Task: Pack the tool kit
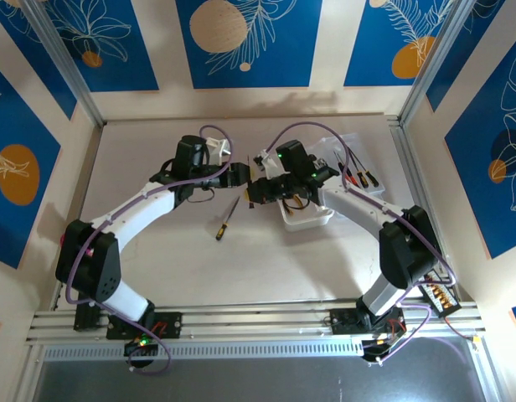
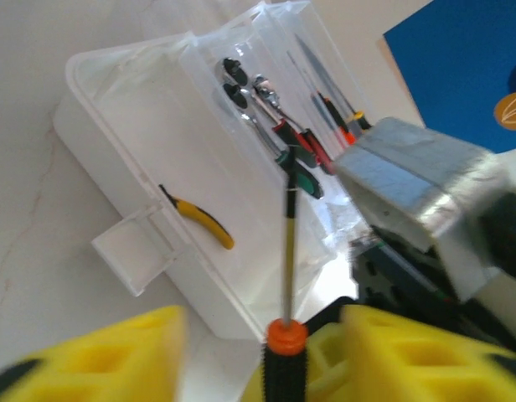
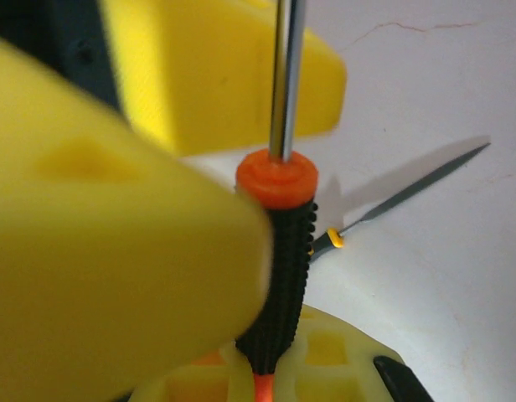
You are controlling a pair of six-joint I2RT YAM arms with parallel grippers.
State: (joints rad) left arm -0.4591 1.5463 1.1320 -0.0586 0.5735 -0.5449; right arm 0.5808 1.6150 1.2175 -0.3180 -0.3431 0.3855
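I need to move my right gripper across the open box [image 1: 307, 219] next and down onto the thin screwdrivers in its lid [image 1: 347, 173] to release its screwdriver, since the lid holds matching orange-and-black screwdrivers.
A black screwdriver with an orange collar [image 3: 277, 251] is clamped by its ribbed handle in my right gripper [image 3: 279, 314], which is shut on it. My left gripper [image 2: 260, 328] is around the same screwdriver [image 2: 285, 356], open, its yellow fingers [image 2: 99, 356] standing apart on either side of the handle. Both grippers meet mid-table, the left gripper [image 1: 239, 174] beside the right gripper [image 1: 258, 191]. The clear plastic box [image 1: 307, 219] lies open just right of them. Yellow-handled pliers [image 2: 199, 219] lie in its base, and ratchets [image 2: 241, 94] and red-handled tools [image 2: 308, 151] in its lid.
A thin file with a yellow band [image 1: 225, 219] lies loose on the table in front of the grippers, and its shaft [image 3: 409, 191] also shows in the right wrist view. More thin screwdrivers [image 1: 358, 176] sit at the box's far right. Wall panels ring the table.
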